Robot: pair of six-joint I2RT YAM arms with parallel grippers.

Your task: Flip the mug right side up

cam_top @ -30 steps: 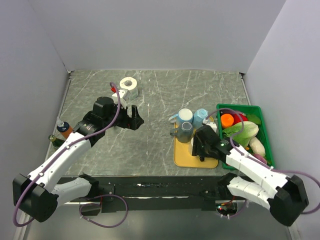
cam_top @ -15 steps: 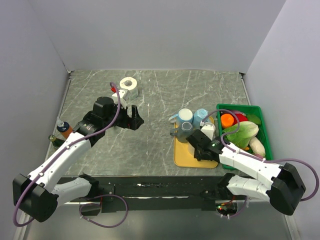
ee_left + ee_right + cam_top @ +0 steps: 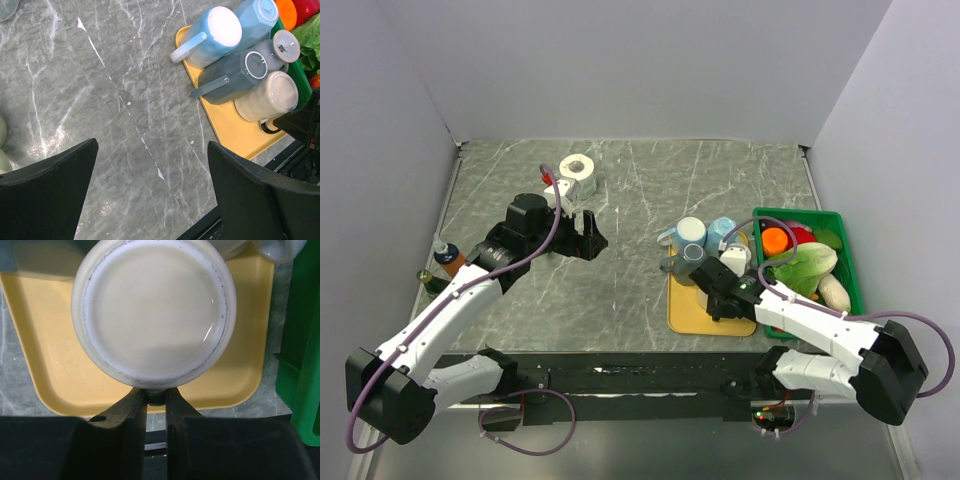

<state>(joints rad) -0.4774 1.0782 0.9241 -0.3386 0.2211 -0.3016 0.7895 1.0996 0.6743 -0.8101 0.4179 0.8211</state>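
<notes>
The cream mug is held with its base up. I will next tilt my left gripper up from the tabletop so it faces my right gripper, and close it on the cream mug's handle (image 3: 270, 123).
A cream mug (image 3: 152, 315) is in my right gripper (image 3: 156, 397), which is shut on its handle. Its flat base faces the right wrist camera. In the top view the cream mug (image 3: 733, 262) sits over the middle of the yellow tray (image 3: 695, 312), mostly hidden under my right gripper (image 3: 718, 288). In the left wrist view the cream mug (image 3: 269, 96) is tilted, base up, against a grey mug (image 3: 240, 75). My left gripper (image 3: 590, 236) is open and empty over the table, left of the tray, and shows in its own view (image 3: 152, 146).
Two light blue mugs (image 3: 689, 231) (image 3: 722, 231) and the grey mug (image 3: 691, 257) stand base up at the tray's far end. A green basket (image 3: 850, 290) of vegetables is right of the tray. A white tape roll (image 3: 576, 168) and small bottles (image 3: 447, 255) are on the left.
My right gripper has closed on the cream mug's handle. The cream mug, mostly hidden before, is still mostly hidden by my right gripper in the top view. The left arm has not moved.
</notes>
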